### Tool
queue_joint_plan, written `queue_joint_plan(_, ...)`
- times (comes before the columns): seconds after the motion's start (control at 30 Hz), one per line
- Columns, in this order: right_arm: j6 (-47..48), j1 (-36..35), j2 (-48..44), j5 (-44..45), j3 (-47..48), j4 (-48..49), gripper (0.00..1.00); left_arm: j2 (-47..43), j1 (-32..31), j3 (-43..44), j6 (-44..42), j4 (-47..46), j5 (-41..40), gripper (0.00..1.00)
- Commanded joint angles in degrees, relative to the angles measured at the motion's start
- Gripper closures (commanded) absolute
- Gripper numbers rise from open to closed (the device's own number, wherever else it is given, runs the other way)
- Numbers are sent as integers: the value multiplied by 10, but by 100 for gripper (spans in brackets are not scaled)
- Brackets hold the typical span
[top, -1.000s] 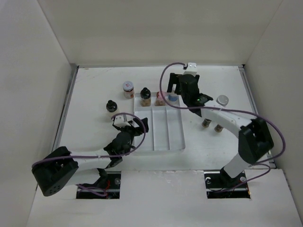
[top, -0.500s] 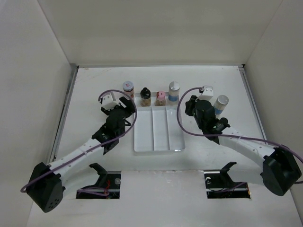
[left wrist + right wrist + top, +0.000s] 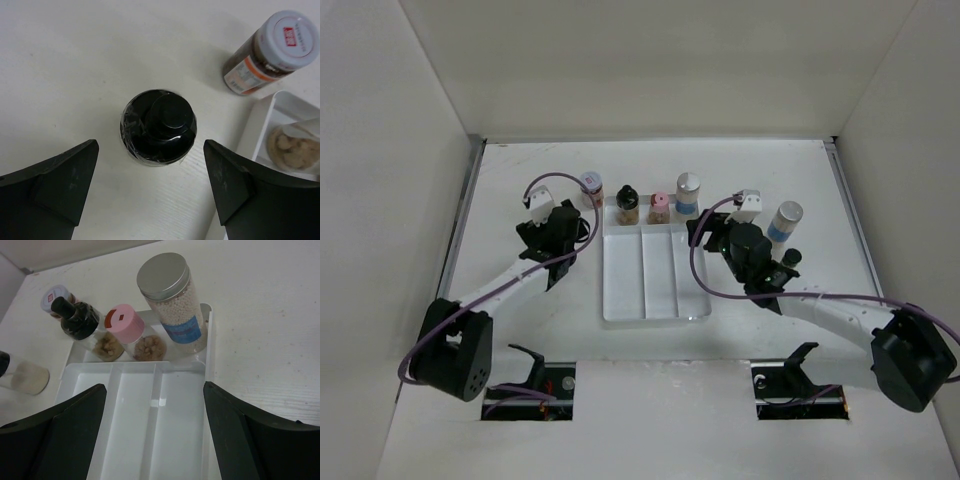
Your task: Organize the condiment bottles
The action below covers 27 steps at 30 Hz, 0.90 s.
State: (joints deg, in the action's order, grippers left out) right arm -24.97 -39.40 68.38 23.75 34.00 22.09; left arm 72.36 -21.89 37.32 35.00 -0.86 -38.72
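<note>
My left gripper needs to move slightly outward next until its fingers are on either side of the black cap of the small bottle (image 3: 160, 126), then close, as that cap is still beyond its fingers.
The condiment bottles are spread around a white divided tray (image 3: 620, 290). A black-capped bottle (image 3: 628, 205), a pink-capped one (image 3: 659, 207) and a silver-capped jar with a blue label (image 3: 688, 195) stand in the tray's back compartment. A white-lidded jar (image 3: 590, 186) stands left of the tray, and a second silver-capped bottle (image 3: 785, 220) to its right. My left gripper (image 3: 150, 146) hangs open over a small black-capped bottle (image 3: 157, 125) on the table. My right gripper (image 3: 154, 387) is open and empty above the tray (image 3: 125, 440).
White walls close in the table on three sides. In the left wrist view the white-lidded jar (image 3: 272, 57) and the tray's corner (image 3: 260, 120) lie just right of the small bottle. The tray's three long compartments hold nothing.
The right gripper has left the silver-capped jar standing in the tray and drawn back over the tray's right side. The left arm has swung back and left, over the small black-capped bottle.
</note>
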Motion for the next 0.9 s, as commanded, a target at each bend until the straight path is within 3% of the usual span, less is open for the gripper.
queue_joint_plan(0.0,-5,-3,5,-11,4,46,15,10,2,41,-15,-34,4,13)
queue_joint_plan(0.2,-4,-3,1,-12,3,45,14,60,8,72,-31,-45,-13,18)
queue_joint_plan(0.43,-5,13,-10,-11,-4,38,13,73,8,51,-36,-64,-21,34)
queue_joint_plan(0.5,-7,16,-12,-12,-6,38,13,70,11,36,-35,-72,-21,44)
queue_joint_plan(0.63,-8,16,-11,-10,-6,38,12,33,5,26,-37,-79,-28,61)
queue_joint_plan(0.87,-9,17,-13,7,-10,41,12,-97,-102,63,-91,-63,-47,64)
